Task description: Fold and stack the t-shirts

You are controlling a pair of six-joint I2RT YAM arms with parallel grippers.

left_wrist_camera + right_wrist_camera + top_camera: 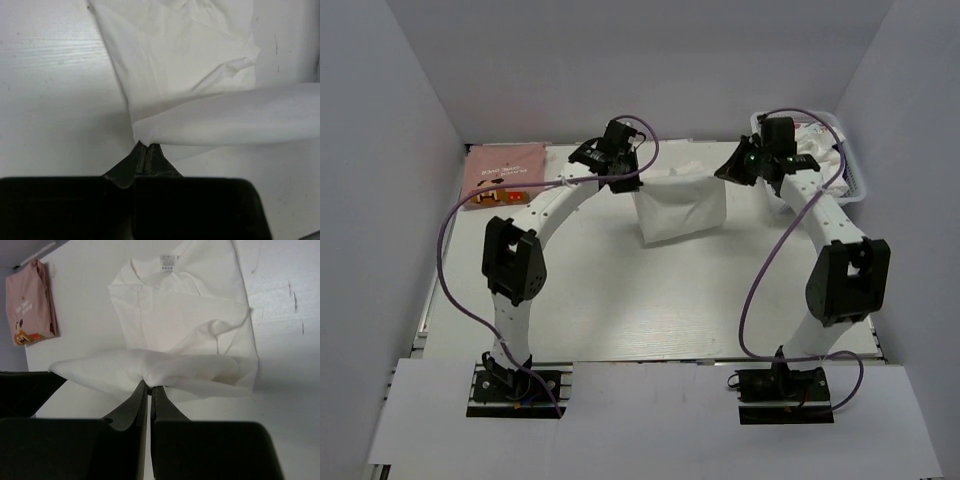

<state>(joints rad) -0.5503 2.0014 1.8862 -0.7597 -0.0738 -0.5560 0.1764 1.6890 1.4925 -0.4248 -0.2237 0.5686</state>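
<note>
My left gripper moves outward and down toward the shirt's collar end (690, 167) (172, 6) next and releases the lifted edge, since the collar part still lies uncovered.
A large plain white t-shirt (682, 205) lies partly folded on the table's far middle. My left gripper (623, 178) is shut on its left edge (145, 131) and holds it lifted. My right gripper (752, 165) is shut on the shirt's right edge (155, 371), also lifted. The cloth stretches between both grippers above the rest of the shirt (180, 310), whose collar and tag show. A pink t-shirt (506, 172) with brown print lies folded at the far left; it also shows in the right wrist view (30, 302). The navy shirt is out of view.
A white lattice basket (840, 160) with white cloth in it stands at the far right corner. Grey walls close in the table on the left, back and right.
</note>
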